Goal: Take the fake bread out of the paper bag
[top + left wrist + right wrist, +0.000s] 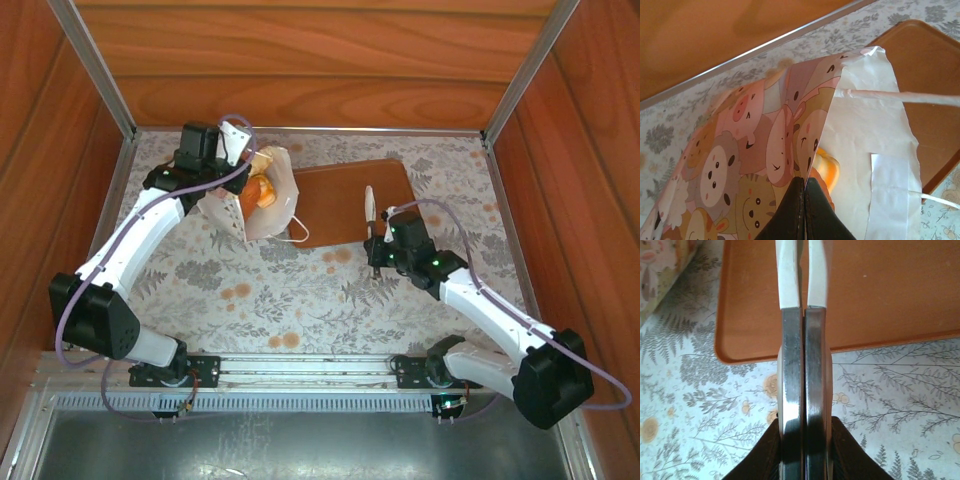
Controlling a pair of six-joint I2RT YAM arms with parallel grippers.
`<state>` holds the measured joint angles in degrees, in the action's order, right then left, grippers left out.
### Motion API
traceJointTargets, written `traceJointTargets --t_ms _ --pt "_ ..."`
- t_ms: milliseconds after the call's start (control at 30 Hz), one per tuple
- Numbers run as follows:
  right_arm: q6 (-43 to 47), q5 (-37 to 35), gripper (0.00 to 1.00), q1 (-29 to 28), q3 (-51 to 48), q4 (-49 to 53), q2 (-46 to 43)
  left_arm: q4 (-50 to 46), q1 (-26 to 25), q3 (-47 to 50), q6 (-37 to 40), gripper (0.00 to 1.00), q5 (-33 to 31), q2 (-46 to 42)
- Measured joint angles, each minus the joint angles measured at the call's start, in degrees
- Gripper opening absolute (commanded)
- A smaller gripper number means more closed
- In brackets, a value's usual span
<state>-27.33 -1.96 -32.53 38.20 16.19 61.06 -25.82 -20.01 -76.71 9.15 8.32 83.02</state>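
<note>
The robot's right gripper should next turn and swing toward the bag's opening and loosen its squeeze to spread the metal tongs there, because the tongs' white tips are still pressed together.
The paper bag lies on its side at the back left, its mouth facing right toward the board. Its outside is printed with cartoon animals and its inside is white. My left gripper is shut on the bag's upper rim and holds the mouth up. Orange fake bread shows inside the mouth; how many pieces lie there is hidden. My right gripper is shut on metal tongs. Their white tips are pressed together over the board's near edge.
A flat brown board lies right of the bag. The bag's white cord handles trail onto it. A floral cloth covers the table. Wooden walls with metal rails close in the back and sides.
</note>
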Motion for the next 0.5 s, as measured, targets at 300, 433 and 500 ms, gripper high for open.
traceJointTargets --t_ms 300,433,500 --pt "0.42 11.56 0.00 0.31 6.10 3.39 -0.59 3.17 -0.70 2.10 1.42 0.00 0.50 -0.59" --pt "-0.31 17.86 0.03 -0.04 10.14 4.02 0.55 3.61 -0.85 2.71 1.27 0.00 0.39 -0.98" --pt "-0.87 20.61 0.04 -0.44 11.10 4.20 1.01 3.82 -0.90 2.78 1.01 0.00 0.28 -0.98"
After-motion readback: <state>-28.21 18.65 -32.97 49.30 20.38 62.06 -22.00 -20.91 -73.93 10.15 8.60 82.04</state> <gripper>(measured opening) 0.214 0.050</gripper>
